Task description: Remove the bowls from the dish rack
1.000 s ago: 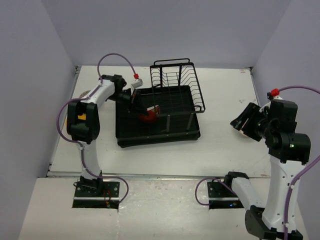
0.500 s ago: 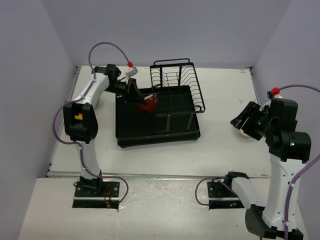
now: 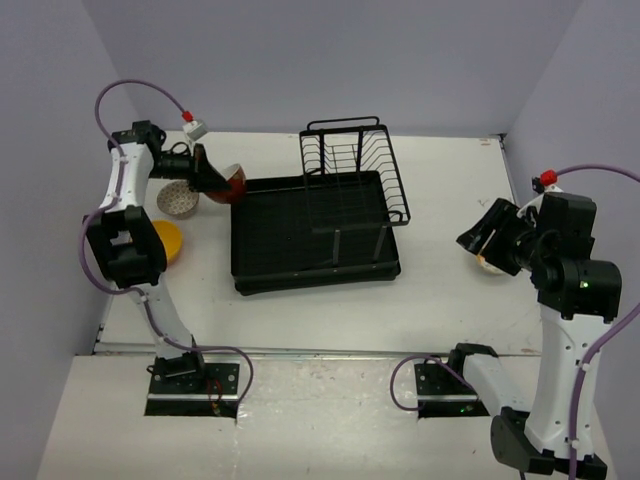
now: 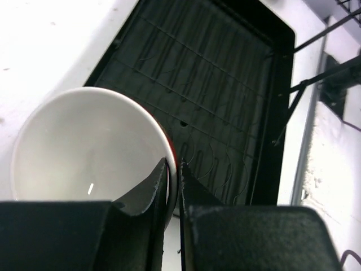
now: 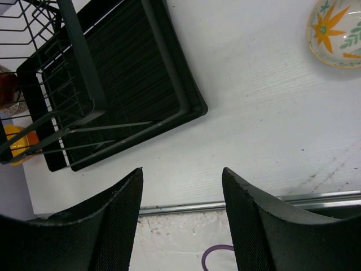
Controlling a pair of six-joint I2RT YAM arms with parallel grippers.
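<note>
The robot should next swing its left gripper back, to the left in the top view, lower the red bowl (image 3: 227, 184) into the yellow-orange bowl (image 3: 166, 241) and then let go of it, because the yellow-orange bowl stands outside the rack.
My left gripper (image 3: 208, 176) is shut on the rim of the glossy red bowl (image 3: 227, 184) and holds it in the air just past the far left corner of the black dish rack (image 3: 262, 268). In the left wrist view the bowl's white inside (image 4: 84, 147) fills the left, with my gripper (image 4: 172, 165) pinching its white rim. A white patterned bowl (image 3: 178, 199) and a yellow-orange bowl (image 3: 166, 241) sit on the table left of the rack. My right gripper (image 5: 181, 175) is open and empty above the table right of the rack. The flowered bowl (image 5: 335, 34) lies near it.
The rack's tray (image 4: 225, 96) shows no bowls, and its upright wire basket (image 3: 352, 160) stands at the far right side. The rack also shows in the right wrist view (image 5: 124, 84). Walls close in the table on the left, back and right.
My left gripper has carried the red bowl up out of the rack tray and leftward past its left edge. The right arm has barely moved.
</note>
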